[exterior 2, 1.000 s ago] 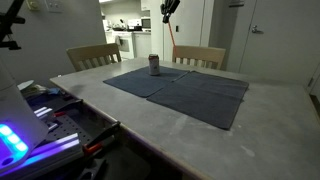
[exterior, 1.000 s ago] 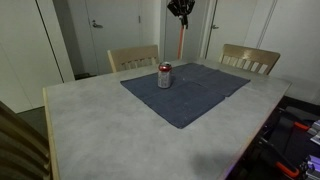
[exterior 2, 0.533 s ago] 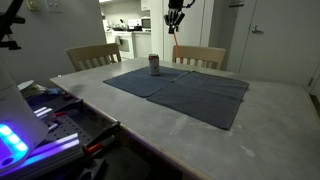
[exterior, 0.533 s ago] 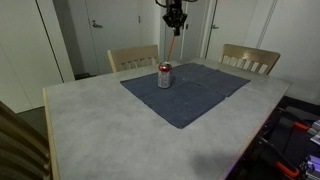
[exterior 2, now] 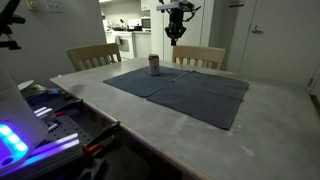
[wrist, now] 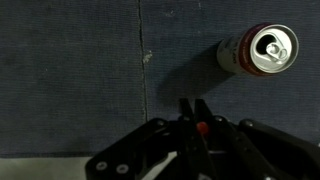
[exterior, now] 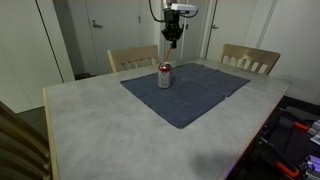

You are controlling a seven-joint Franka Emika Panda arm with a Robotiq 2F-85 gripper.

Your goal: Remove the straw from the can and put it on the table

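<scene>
My gripper has the red-orange straw already clear of the can, so next it needs to lower slightly over the open mat beside the can and release it there.
The silver can [exterior: 164, 76] with a red top stands on the dark blue mat [exterior: 200, 95] of the grey speckled table [exterior: 100, 130]. It also shows in the other exterior view [exterior 2: 154, 65] and in the wrist view [wrist: 262, 52], where no straw is in it. My gripper [exterior: 172, 42] hangs high above the mat behind the can, also seen in an exterior view [exterior 2: 176, 38]. In the wrist view the gripper [wrist: 195, 105] is shut on the red-orange straw [wrist: 203, 127], seen end-on as a small red dot between the fingers. The straw shows in both exterior views as a thin red-orange line hanging below the gripper.
Two wooden chairs [exterior: 133, 57] [exterior: 250, 58] stand at the far side of the table. Equipment with lit parts [exterior 2: 30, 130] sits beside the table's near edge. The mat [wrist: 80, 70] fills most of the wrist view.
My gripper has moved sideways and down towards the space above the mat, carrying the straw. The straw, seen hanging below the gripper earlier, is still seen there in both exterior views.
</scene>
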